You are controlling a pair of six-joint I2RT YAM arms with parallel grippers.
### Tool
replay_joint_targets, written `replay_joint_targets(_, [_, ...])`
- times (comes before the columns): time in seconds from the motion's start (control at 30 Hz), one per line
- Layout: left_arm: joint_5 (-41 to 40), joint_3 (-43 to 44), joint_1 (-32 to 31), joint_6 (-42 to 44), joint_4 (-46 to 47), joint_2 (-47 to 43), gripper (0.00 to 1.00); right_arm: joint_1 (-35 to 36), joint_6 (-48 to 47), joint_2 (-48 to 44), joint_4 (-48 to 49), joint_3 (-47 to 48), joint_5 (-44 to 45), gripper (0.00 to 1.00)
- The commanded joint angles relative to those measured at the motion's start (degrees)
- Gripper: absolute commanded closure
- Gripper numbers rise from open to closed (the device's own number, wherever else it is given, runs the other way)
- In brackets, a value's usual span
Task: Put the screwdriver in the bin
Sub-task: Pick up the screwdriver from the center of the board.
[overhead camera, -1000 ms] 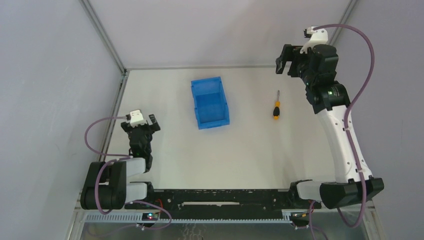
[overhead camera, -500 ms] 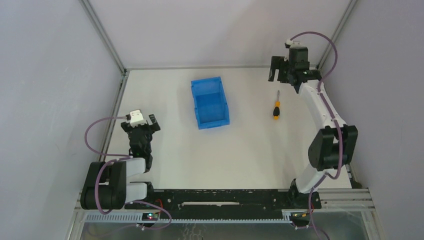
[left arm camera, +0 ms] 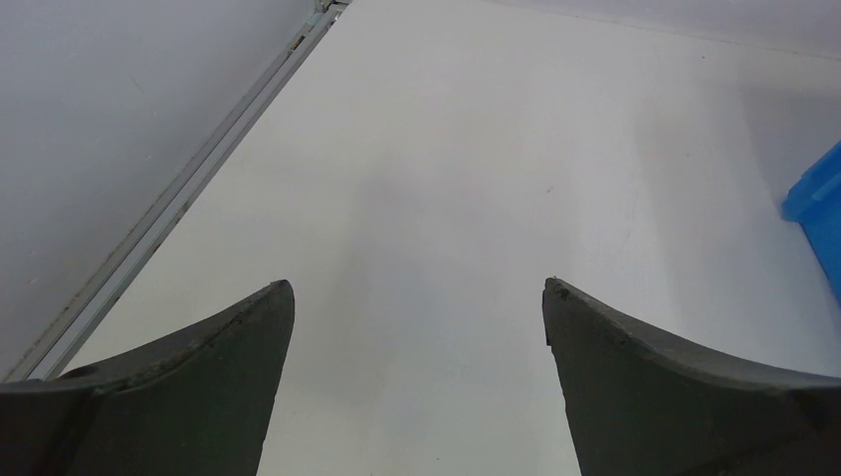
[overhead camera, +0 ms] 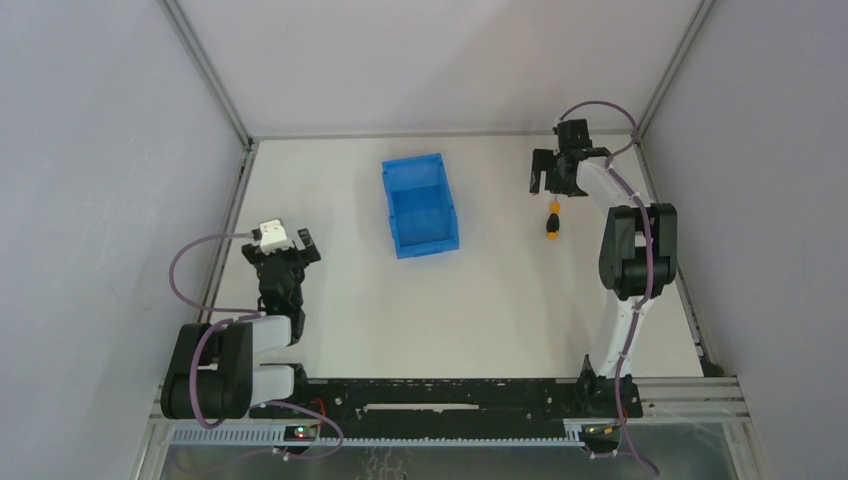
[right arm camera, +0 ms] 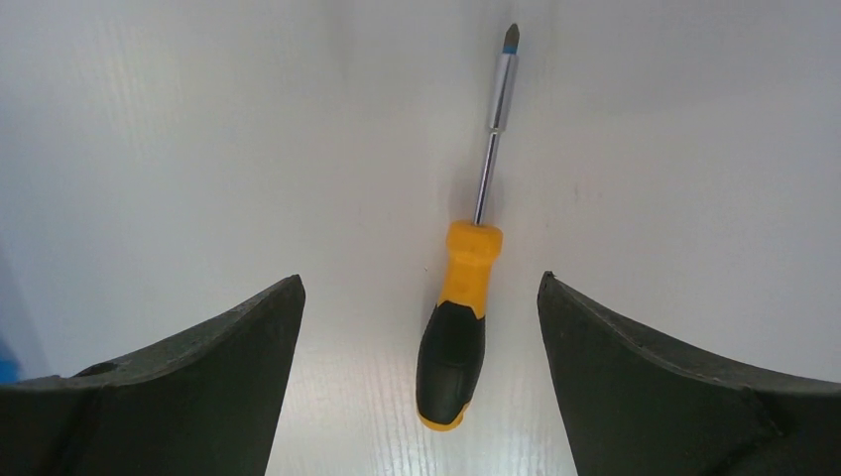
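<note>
I will bring my right gripper down and back to close around the handle's orange-yellow neck (overhead camera: pixel 555 208) (right arm camera: pixel 468 273), because that is below the gripper and closer to my base.
The screwdriver (overhead camera: pixel 552 221), with an orange-yellow and black handle and a thin metal shaft, lies flat on the white table right of the bin. In the right wrist view the screwdriver (right arm camera: pixel 458 327) lies between my fingers, its tip pointing away. My right gripper (overhead camera: pixel 551 178) hovers over the screwdriver, open and empty (right arm camera: pixel 420 279), not touching the tool. The blue bin (overhead camera: pixel 412 168) stands empty at the table's middle back; its corner (left arm camera: pixel 819 203) shows in the left wrist view. My left gripper (overhead camera: pixel 282 250) rests open and empty (left arm camera: pixel 417 284) at the near left.
Grey walls and a metal frame rail (overhead camera: pixel 232 215) bound the table on the left, back and right. The right arm's elbow (overhead camera: pixel 638 245) stands folded close to the right of the screwdriver.
My right arm has folded down from high at the back right and brought its open gripper low over the screwdriver. The left arm, the bin and the screwdriver have not moved.
</note>
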Motion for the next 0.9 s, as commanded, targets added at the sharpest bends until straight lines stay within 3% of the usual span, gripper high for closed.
replay_joint_targets(0.0, [-0.75, 1.99, -0.30, 1.40, 1.77, -0.42, 0.00, -0.53, 1.37, 2.13, -0.47, 1.24, 1.37, 0.05])
replay_joint_targets(0.33, [-0.74, 2.00, -0.30, 1.39, 1.77, -0.42, 0.00, -1.43, 2.13, 9.00, -2.49, 0.98, -0.03, 0.15])
replay_joint_targets(0.4, [-0.72, 1.99, -0.30, 1.38, 1.77, -0.42, 0.00, -1.66, 2.38, 9.88, -3.43, 2.05, -0.06, 0.23])
replay_joint_targets(0.7, [-0.76, 1.99, -0.30, 1.38, 1.77, -0.42, 0.00, -2.02, 2.73, 9.43, -3.25, 1.66, -0.14, 0.84])
replay_joint_targets(0.87, [-0.82, 2.01, -0.30, 1.43, 1.77, -0.42, 0.00, -1.96, 2.91, 7.25, -3.29, 1.37, -0.21, 0.88])
